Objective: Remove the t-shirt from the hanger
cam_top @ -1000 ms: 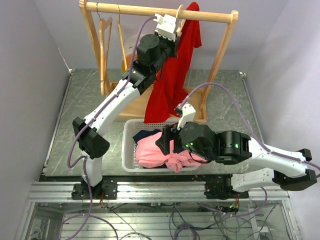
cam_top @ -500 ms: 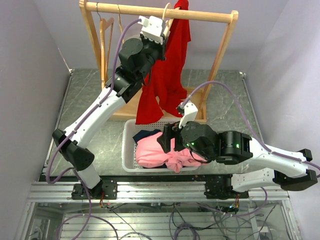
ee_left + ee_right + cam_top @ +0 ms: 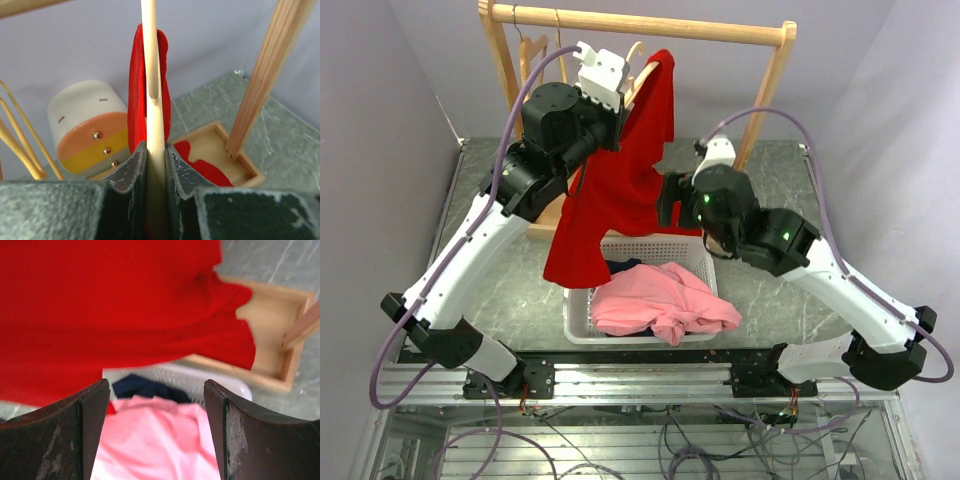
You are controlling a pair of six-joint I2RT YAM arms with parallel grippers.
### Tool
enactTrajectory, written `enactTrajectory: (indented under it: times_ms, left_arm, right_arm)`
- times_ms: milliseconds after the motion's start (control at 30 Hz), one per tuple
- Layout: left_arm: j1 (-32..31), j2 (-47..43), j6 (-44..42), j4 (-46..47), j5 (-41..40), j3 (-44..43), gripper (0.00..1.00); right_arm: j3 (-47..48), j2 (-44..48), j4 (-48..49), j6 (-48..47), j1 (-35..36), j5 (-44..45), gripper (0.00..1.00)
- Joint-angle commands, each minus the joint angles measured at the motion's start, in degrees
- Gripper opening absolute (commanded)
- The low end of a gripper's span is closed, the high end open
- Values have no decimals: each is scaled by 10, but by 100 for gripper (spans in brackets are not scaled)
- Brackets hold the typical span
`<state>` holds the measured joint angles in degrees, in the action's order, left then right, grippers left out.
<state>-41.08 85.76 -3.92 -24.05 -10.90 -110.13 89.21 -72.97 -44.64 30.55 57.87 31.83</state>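
Observation:
The robot will bring its open right gripper outward and up onto the t-shirt's shoulder edge at the hanger's far end, because the red t-shirt [image 3: 620, 190] still hangs over that end.
The red t-shirt [image 3: 620, 190] hangs on a pale wooden hanger [image 3: 638, 75], off the rail and over the basket's far left corner. My left gripper [image 3: 620, 92] is shut on the hanger's neck; in the left wrist view the hanger [image 3: 152, 100] rises between the pads, with red t-shirt [image 3: 135, 100] draped behind it. My right gripper [image 3: 667, 203] is open, raised beside the shirt's right edge. In the right wrist view the t-shirt [image 3: 110, 305] fills the top, just beyond the open right gripper [image 3: 156, 386], which holds nothing.
The wooden rack [image 3: 640, 22] stands at the back with spare hangers [image 3: 530, 55] on its rail. A white basket [image 3: 572, 312] holds a pink garment [image 3: 660, 305] and a dark one. A white, orange and yellow object [image 3: 90, 130] sits behind the rack base [image 3: 270, 340].
My left arm has carried the hanger and t-shirt off the rail, leftward and toward the front. My right arm has risen from the basket to the shirt's side, its jaws a little wider.

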Motion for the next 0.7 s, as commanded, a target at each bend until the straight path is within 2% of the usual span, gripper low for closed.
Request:
enactTrajectory:
  times_ms: [0, 167, 300, 667]
  left_arm:
    - [2, -34, 23, -77, 53, -34, 7]
    - [1, -55, 58, -113, 117, -29, 7]
    - [1, -86, 98, -93, 149, 9, 7]
    - [1, -109, 132, -68, 161, 30, 7]
  right_arm:
    - [69, -27, 67, -88, -67, -59, 75]
    - [141, -72, 129, -127, -111, -128, 76]
    - [153, -92, 174, -129, -124, -163, 75]
    - [135, -117, 211, -113, -144, -137, 68]
